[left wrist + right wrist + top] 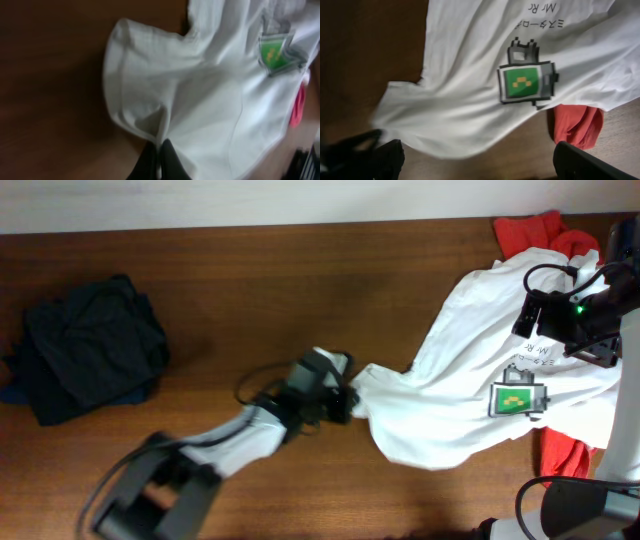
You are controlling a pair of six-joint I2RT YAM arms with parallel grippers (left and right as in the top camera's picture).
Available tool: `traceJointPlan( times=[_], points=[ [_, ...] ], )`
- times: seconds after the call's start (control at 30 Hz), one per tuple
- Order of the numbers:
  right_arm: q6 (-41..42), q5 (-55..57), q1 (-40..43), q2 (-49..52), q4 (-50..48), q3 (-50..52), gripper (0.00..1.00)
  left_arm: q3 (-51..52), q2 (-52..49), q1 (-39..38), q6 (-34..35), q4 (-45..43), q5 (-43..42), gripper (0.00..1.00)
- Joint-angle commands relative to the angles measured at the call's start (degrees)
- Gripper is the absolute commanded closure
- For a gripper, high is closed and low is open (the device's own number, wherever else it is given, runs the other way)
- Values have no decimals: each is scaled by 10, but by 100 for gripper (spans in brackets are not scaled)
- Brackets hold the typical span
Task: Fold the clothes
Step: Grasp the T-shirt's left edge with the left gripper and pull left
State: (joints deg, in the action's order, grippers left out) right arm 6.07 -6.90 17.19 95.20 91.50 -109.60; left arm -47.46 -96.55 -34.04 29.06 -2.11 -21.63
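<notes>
I will next drag the shirt's edge outward with my left gripper, toward the bare tabletop (202, 288) beside the dark clothes, and let it go there, because the cloth lies crumpled.
A white T-shirt (470, 370) with a green pixel print (517, 398) lies crumpled on the right half of the brown table. My left gripper (343, 402) is shut on the shirt's left edge; in the left wrist view its dark fingers (160, 159) pinch a fold of the white cloth (200, 100). My right gripper (553, 320) hovers over the shirt's upper right part. In the right wrist view its fingers (480, 165) are spread wide and empty above the shirt (470, 75) and its print (525, 82).
A red garment (530, 230) lies under the shirt at the back right and shows again at the front right (565, 455), also in the right wrist view (577, 125). A pile of dark clothes (90, 345) sits at the left.
</notes>
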Motion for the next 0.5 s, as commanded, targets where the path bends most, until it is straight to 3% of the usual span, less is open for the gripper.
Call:
traceJointPlan(
  times=[0.0,0.27,0.47],
  points=[
    [4,1,1,-6,0,-2,1,-35,102,108,-38,47,49,100],
    [4,1,1,-6,-2,-2,1,-64,138,290,-56,-3,100,100],
    [4,1,1,-6,-2,-2,1,-95,109,359,-56,-69,114,100]
  ],
)
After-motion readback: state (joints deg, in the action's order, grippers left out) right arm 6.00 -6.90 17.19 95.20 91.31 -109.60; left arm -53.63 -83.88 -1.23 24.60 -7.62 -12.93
